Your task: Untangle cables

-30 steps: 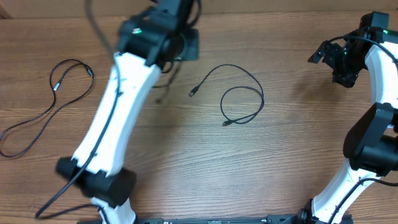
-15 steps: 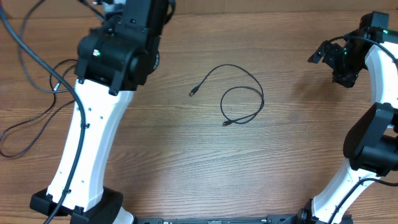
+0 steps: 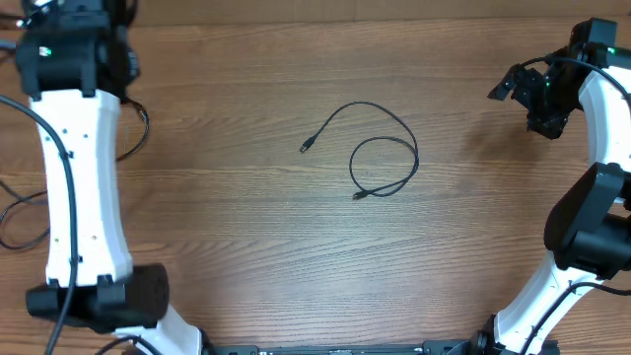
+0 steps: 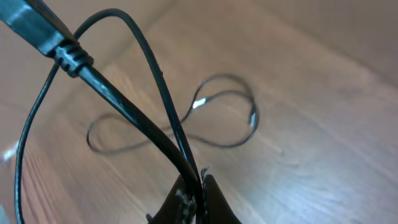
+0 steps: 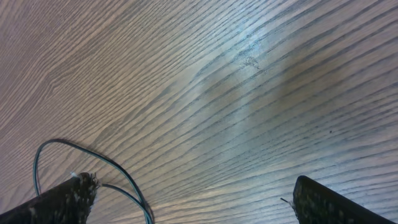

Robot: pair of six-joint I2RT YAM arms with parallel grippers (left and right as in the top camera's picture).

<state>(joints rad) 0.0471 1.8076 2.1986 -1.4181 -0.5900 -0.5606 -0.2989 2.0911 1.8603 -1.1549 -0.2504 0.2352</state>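
Observation:
My left gripper lowers the black cable toward the looped cable point(image 4: 225, 77) with silver tips next and releases it there, since that looped cable lies well below my gripper.
A thin black cable point(image 3: 414, 158) lies curled on the wood at the middle, with plug ends at its left and bottom. A second cable point(image 3: 144, 126) lies at the far left, mostly hidden under my left arm point(image 3: 79, 168). In the left wrist view my left gripper point(image 4: 199, 180) is shut on a black cable point(image 4: 124, 106) that rises from the jaws to a plug at the upper left. Below it, a looped cable point(image 4: 225, 77) with silver tips rests on the table. My right gripper point(image 5: 193, 182) hangs wide open over bare wood at the far right point(image 3: 523, 91), holding nothing.
The wooden table point(image 3: 296, 266) fills the view. A thin dark wire point(image 5: 93, 162) loops beside the right gripper's left finger; I cannot tell whether it is the arm's own. The right arm point(image 3: 592, 207) stands along the right edge.
My left arm has swung from the upper middle to the far left, keeping its grip on the cable. It now covers most of the left cable. The right arm has not moved.

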